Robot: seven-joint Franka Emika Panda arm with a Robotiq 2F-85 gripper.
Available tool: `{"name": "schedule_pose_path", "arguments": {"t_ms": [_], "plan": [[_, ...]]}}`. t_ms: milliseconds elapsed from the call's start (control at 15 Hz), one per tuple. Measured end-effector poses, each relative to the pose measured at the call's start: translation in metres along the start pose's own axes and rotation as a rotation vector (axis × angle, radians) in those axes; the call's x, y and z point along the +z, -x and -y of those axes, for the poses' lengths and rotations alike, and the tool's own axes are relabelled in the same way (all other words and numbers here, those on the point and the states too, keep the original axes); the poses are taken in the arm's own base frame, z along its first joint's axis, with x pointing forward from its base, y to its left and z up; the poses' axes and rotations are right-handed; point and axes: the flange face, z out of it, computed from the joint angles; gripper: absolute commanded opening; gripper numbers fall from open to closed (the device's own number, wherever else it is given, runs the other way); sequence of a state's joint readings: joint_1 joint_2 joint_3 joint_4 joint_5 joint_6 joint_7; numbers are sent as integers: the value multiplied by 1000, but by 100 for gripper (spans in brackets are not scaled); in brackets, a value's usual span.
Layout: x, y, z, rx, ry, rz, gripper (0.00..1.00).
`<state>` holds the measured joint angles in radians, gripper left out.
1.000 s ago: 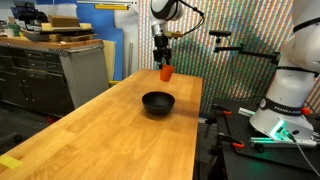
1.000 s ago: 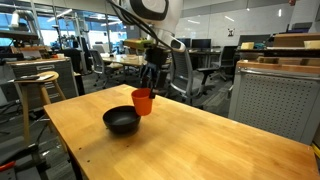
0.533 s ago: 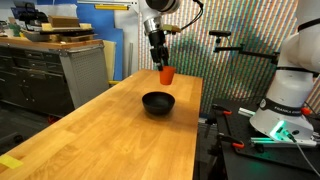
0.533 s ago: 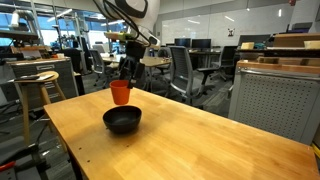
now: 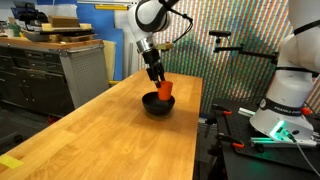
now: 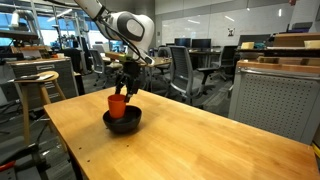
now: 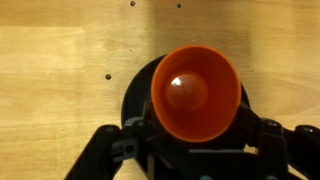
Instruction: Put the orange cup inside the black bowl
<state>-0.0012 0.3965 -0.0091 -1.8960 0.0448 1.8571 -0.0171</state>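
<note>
The robot will next lower the orange cup in its gripper down into the middle of the black bowl (image 5: 153,104) and let go of it, because the cup still hangs mostly above the bowl's rim.
My gripper (image 5: 157,80) is shut on the orange cup (image 5: 165,91) and holds it upright just above the black bowl (image 5: 153,104) on the wooden table. In an exterior view the cup (image 6: 118,104) hangs low over the bowl (image 6: 124,123), its base near the bowl's rim. In the wrist view the cup's open mouth (image 7: 194,92) faces the camera, with the bowl (image 7: 139,92) showing as a dark ring behind it. The gripper fingers (image 7: 196,148) sit on both sides of the cup.
The wooden table (image 5: 110,140) has its right edge close to the bowl. A grey cabinet (image 5: 82,70) stands beside the table. My own base (image 5: 285,100) is past the table edge. Office chairs (image 6: 180,75) and a stool (image 6: 38,85) stand behind.
The gripper has carried the orange cup sideways and down, from beyond the bowl to just over it.
</note>
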Motion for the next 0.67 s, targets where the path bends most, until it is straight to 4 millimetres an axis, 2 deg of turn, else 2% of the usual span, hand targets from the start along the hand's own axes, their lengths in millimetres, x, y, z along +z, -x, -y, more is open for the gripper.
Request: {"name": "schedule_pose_path", "arguments": {"t_ms": [267,600,667], "plan": [[24,-22,4,-22,5,21,53],[43,-45,13,-55,57,8,53],[46,-48,15,-64,70,3,64]]}}
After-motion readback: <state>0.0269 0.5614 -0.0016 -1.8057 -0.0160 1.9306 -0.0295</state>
